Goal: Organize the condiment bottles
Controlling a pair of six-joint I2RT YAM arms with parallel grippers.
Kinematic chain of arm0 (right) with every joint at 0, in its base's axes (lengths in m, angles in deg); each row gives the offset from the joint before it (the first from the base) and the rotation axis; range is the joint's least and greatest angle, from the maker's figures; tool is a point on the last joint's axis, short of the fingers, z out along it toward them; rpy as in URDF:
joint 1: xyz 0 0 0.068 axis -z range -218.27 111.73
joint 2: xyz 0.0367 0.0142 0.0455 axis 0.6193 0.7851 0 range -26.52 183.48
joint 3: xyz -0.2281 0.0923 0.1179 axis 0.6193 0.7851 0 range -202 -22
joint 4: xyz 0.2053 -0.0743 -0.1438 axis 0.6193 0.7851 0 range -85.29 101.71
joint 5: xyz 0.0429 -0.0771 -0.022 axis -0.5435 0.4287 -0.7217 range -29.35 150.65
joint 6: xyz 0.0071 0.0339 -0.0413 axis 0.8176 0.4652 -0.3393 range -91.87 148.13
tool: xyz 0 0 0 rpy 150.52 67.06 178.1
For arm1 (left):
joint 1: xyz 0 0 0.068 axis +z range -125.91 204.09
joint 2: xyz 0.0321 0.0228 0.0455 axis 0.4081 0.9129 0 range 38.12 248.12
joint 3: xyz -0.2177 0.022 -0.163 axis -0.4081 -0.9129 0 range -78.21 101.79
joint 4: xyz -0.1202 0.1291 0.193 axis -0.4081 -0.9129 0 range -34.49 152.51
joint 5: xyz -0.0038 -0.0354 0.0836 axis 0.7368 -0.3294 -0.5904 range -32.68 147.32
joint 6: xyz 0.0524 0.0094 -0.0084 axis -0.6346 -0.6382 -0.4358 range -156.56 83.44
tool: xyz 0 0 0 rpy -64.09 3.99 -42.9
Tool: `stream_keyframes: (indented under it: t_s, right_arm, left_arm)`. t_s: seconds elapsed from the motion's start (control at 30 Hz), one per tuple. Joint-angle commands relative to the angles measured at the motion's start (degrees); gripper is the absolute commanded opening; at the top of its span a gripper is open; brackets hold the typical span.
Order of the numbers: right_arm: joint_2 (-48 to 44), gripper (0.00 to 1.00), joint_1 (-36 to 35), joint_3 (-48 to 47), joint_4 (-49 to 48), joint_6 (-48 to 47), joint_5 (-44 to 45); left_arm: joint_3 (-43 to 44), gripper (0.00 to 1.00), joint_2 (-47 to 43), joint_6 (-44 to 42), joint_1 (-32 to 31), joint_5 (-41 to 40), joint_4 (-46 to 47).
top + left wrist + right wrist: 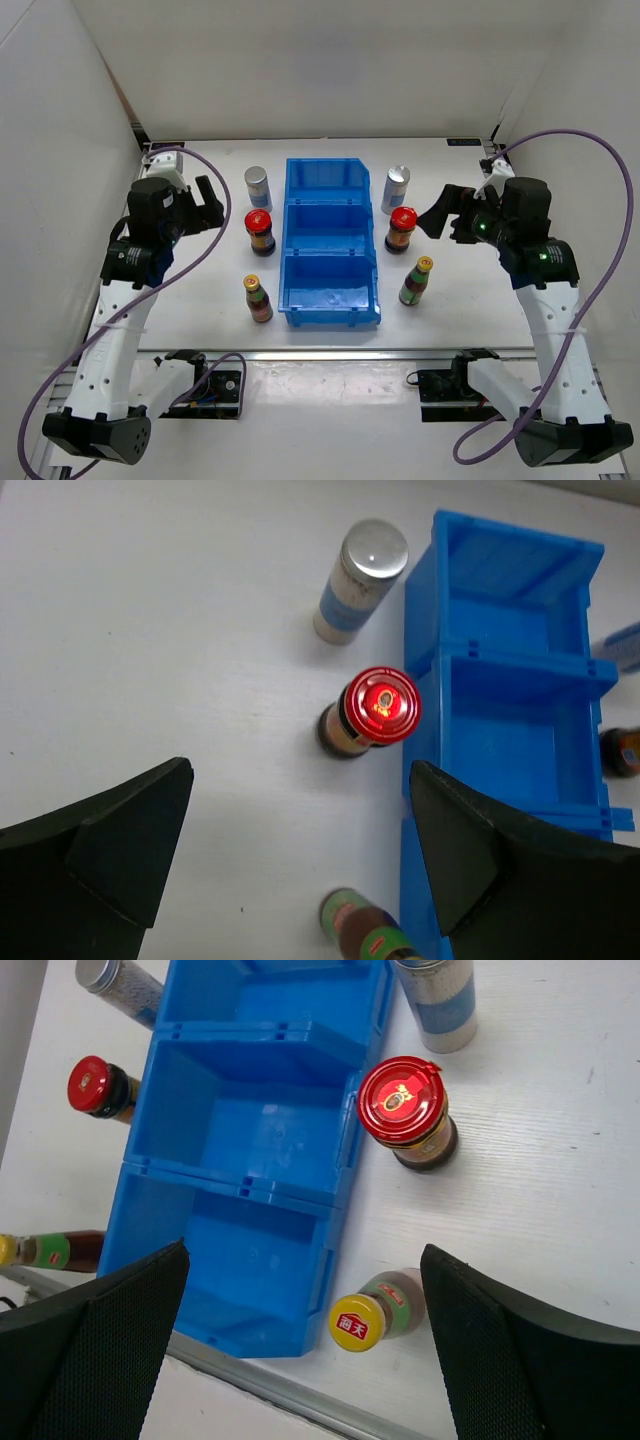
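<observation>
The right gripper moves back and down to the standing second yellow-capped bottle next and brings its open fingers around its upright neck [421, 273] [377, 1310].
Six condiment bottles stand on the white table, three on each side of the bin. Left of it are a silver-capped cylinder [257, 187] [360, 580], a red-lidded jar [260, 231] [375, 710] and a yellow-capped banded bottle [258, 298] [365, 932]. Right of it are a silver-capped cylinder [396, 189] [440, 1000], a red-lidded jar [402, 230] [405, 1110] and a yellow-capped bottle [416, 281] [375, 1312]. My left gripper [208, 203] [300, 810] is open and empty, above and left of the left row. My right gripper [440, 215] [305, 1260] is open and empty, above and right of the right row.
A blue three-compartment bin [330, 245] [510, 680] [240, 1150] lies in the middle of the table with nothing in it. A metal rail [320, 352] runs along the table's near edge. White walls enclose the back and both sides.
</observation>
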Motion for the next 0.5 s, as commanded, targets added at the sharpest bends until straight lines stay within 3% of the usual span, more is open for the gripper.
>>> stream_keyframes:
  t_s: [0.0, 0.1, 0.47]
  right_arm:
    - [-0.5, 1.0, -0.5, -2.9, 2.6, -1.1, 2.9]
    - [0.1, 1.0, -0.5, -1.8, 3.3, -1.8, -0.2]
    - [-0.5, 1.0, -8.3, 7.6, 8.0, 4.2, 13.2]
  left_arm:
    - [-0.5, 1.0, -1.3, 1.4, 0.0, 4.1, -2.8]
    - [-0.5, 1.0, 0.6, 2.3, 0.0, 8.8, -2.8]
    - [-8.2, 1.0, -1.8, 6.5, 0.0, 8.7, 0.4]
